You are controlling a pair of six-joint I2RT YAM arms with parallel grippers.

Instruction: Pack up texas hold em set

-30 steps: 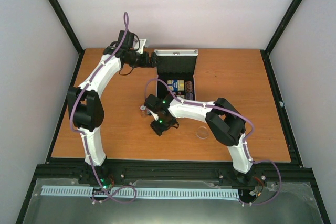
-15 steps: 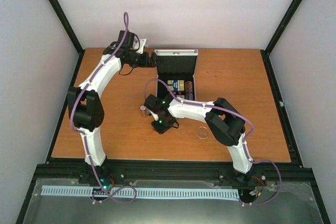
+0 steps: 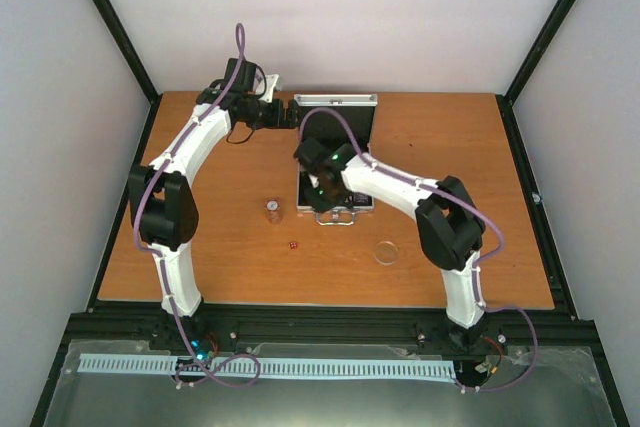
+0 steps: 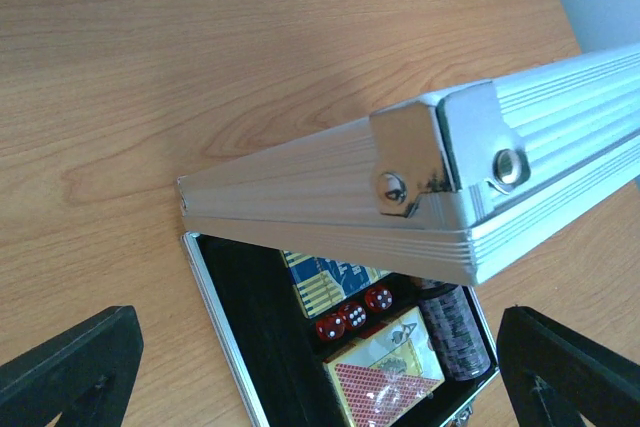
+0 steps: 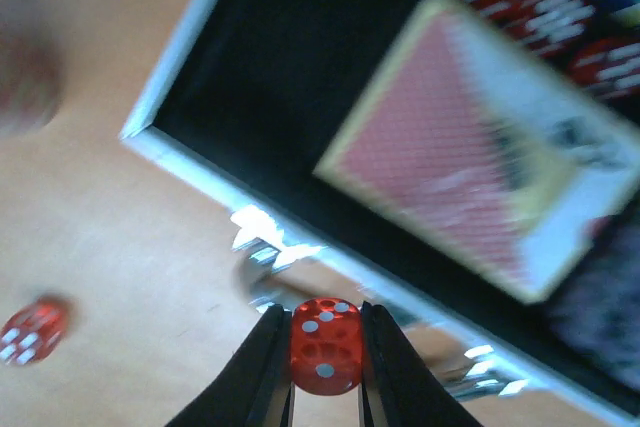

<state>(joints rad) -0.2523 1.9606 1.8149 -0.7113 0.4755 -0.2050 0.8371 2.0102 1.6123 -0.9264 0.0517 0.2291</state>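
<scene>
I will next move my right gripper outward past the red deck (image 4: 385,372), then down to the slot's chip-stack end between the decks, where other red dice (image 4: 352,315) lie.
The silver case (image 3: 303,185) lies open at the table's middle back, its lid (image 3: 336,102) raised. In the left wrist view it holds a blue deck (image 4: 325,277), a red deck (image 4: 385,372), three red dice (image 4: 352,315) and a chip stack (image 4: 455,327) under the lid (image 4: 480,177). My right gripper (image 3: 322,197) hovers over the case's front edge and is shut on a red die (image 5: 326,345). My left gripper (image 3: 288,114) is open beside the lid's left end, its fingers (image 4: 70,372) spread wide. Another red die (image 3: 293,244) lies on the table; it also shows in the right wrist view (image 5: 30,330).
A small chip stack (image 3: 272,210) stands on the table left of the case. The clear round disc (image 3: 386,252) lies near the front right of the case. The case's front handle (image 5: 265,247) sits just under my right fingers.
My right gripper has moved from the table in front of the case up and back to the case's front edge, with the die in it. The chip stack and loose die are uncovered. The left arm is still.
</scene>
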